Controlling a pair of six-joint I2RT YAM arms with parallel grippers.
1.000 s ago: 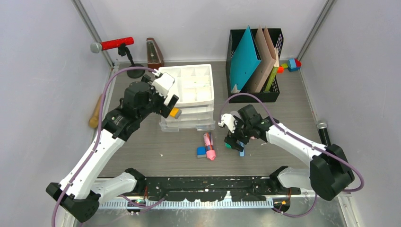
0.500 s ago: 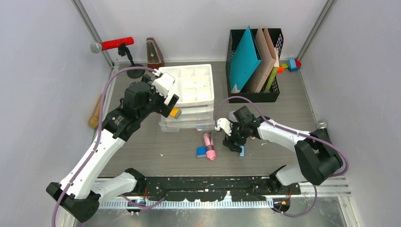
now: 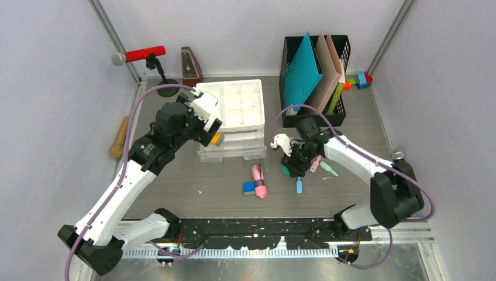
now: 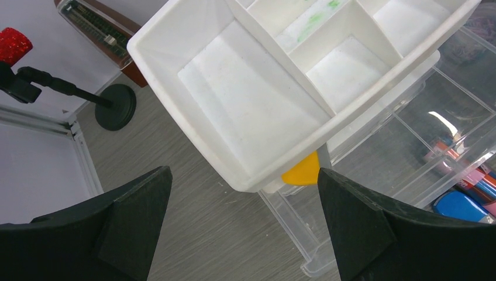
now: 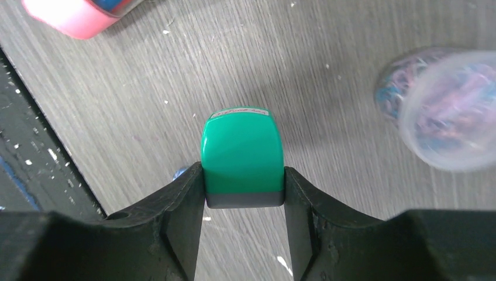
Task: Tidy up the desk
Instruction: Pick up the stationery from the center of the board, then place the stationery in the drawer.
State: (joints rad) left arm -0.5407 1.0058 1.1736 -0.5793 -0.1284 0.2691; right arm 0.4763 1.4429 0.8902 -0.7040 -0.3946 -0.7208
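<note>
My right gripper will next lift the green block over to the left in the top view, let go of it above the clear drawer and drop it into the empty end.
The desk is a grey wood-grain top. My right gripper is shut on a green block with a grey base, held just above the desk right of centre. My left gripper is open and empty, hovering over the front-left corner of a white compartment tray that sits on a clear drawer unit. An orange piece shows under that corner. A pink highlighter, a blue eraser and a small blue piece lie on the desk.
A black file holder with folders stands at the back right, coloured blocks beside it. A red microphone on a stand and a metronome stand at the back left. A wooden handle lies at the left. Pink and green markers lie by my right arm.
My right gripper has moved a little back and to the right with the green block; the small blue piece now lies uncovered on the desk. The left arm has barely moved.
</note>
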